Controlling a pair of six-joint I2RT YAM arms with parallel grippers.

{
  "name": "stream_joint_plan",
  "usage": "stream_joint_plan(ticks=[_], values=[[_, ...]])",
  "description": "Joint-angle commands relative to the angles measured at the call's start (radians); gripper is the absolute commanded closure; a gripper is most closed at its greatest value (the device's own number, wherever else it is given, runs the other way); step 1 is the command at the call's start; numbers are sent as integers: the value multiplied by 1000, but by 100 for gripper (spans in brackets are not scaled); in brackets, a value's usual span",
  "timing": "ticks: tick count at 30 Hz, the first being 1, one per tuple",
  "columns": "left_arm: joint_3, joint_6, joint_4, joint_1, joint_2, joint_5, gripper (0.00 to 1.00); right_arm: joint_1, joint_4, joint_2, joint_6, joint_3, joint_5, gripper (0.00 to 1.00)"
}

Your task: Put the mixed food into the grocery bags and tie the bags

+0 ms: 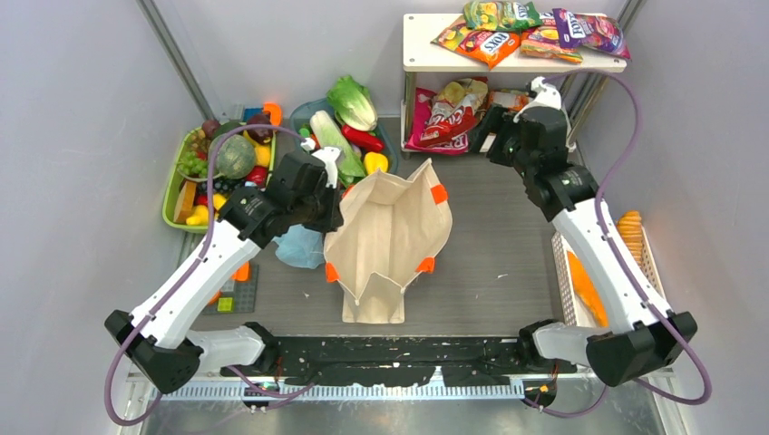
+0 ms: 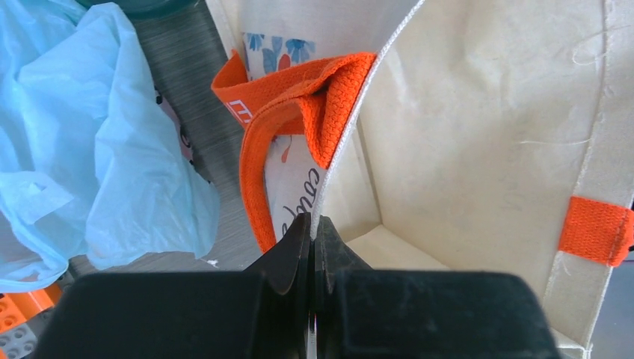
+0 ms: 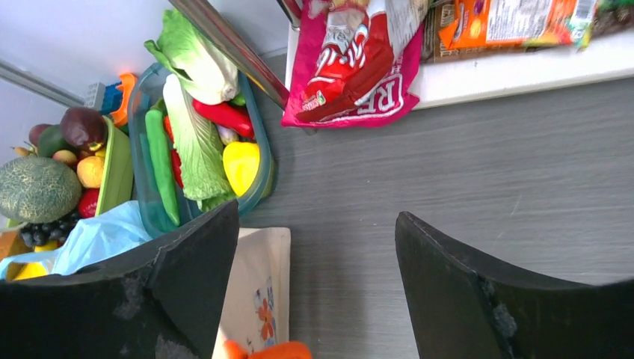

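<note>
My right gripper moves down next, tilts level, then shifts over to the red snack packet's edge [image 1: 450, 130] [image 3: 350, 91].
The beige canvas tote [image 1: 390, 236] with orange handles [image 2: 299, 105] stands open mid-table. My left gripper [image 1: 334, 201] is shut on the tote's left rim [image 2: 329, 172], holding the mouth open. The light-blue plastic bag [image 1: 299, 246] lies crumpled left of the tote, also in the left wrist view [image 2: 97, 149]. My right gripper [image 1: 494, 131] is open and empty, hovering near the shelf over bare table [image 3: 448, 172]. Red and pink snack packets [image 1: 444, 113] lie under the shelf; more packets [image 1: 526, 32] lie on top. Pale-green cabbage [image 3: 196, 142], yellow pepper [image 3: 241, 166] and melon [image 3: 37, 188] sit in trays.
A white shelf [image 1: 417, 54] stands at the back right. A teal tray [image 3: 142, 149] and a green tray [image 1: 177, 186] of toy produce are at back left. A white mesh basket [image 1: 562, 272] with orange items stands on the right. Toy blocks [image 1: 231, 290] lie front left.
</note>
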Motion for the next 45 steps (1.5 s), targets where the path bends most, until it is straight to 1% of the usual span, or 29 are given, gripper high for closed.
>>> stream_joint_plan(ticks=[1, 2, 4, 6, 10, 13, 17, 23, 24, 26, 27, 28, 29, 31, 34, 36, 42, 45], values=[[-11, 58, -1, 12, -46, -51, 100, -39, 333, 13, 158, -164, -30, 16], [-9, 65, -1, 12, -53, -58, 100, -46, 389, 20, 179, -192, -45, 16], [-7, 80, 6, 14, -62, -65, 100, -65, 560, 60, 251, -251, -51, 17], [-12, 96, 20, 13, -66, -58, 100, -79, 629, 117, 277, -265, -34, 16], [-76, 139, 112, 14, -86, -25, 100, -92, 716, 238, 326, -241, 37, 15], [-91, 167, 137, 14, -92, -22, 100, -105, 759, 344, 360, -207, 41, 15], [-99, 176, 153, 14, -90, -50, 100, -113, 782, 459, 387, -145, 59, 17], [-139, 178, 204, 14, -79, -25, 100, -122, 897, 581, 426, -118, 92, 23], [-140, 179, 205, 14, -78, -22, 100, -123, 895, 610, 425, -98, 93, 25], [-137, 179, 201, 13, -80, -18, 100, -127, 896, 648, 424, -66, 90, 36], [-137, 180, 199, 13, -87, -19, 100, -130, 901, 655, 421, -60, 89, 57], [-143, 181, 204, 13, -99, -23, 100, -131, 904, 654, 422, -62, 93, 66], [-152, 182, 213, 14, -114, -27, 100, -132, 929, 648, 420, -81, 102, 82], [-175, 184, 235, 16, -147, -34, 100, -133, 941, 614, 407, -104, 104, 93], [-203, 186, 258, 19, -184, -44, 100, -131, 903, 527, 381, -125, 89, 95], [-216, 188, 270, 22, -195, -51, 100, -133, 902, 461, 358, -148, 52, 95], [-211, 188, 252, 24, -194, -90, 100, -133, 832, 269, 283, -149, -55, 95], [-226, 184, 264, 24, -207, -99, 100, -132, 802, 140, 257, -187, -83, 95]])
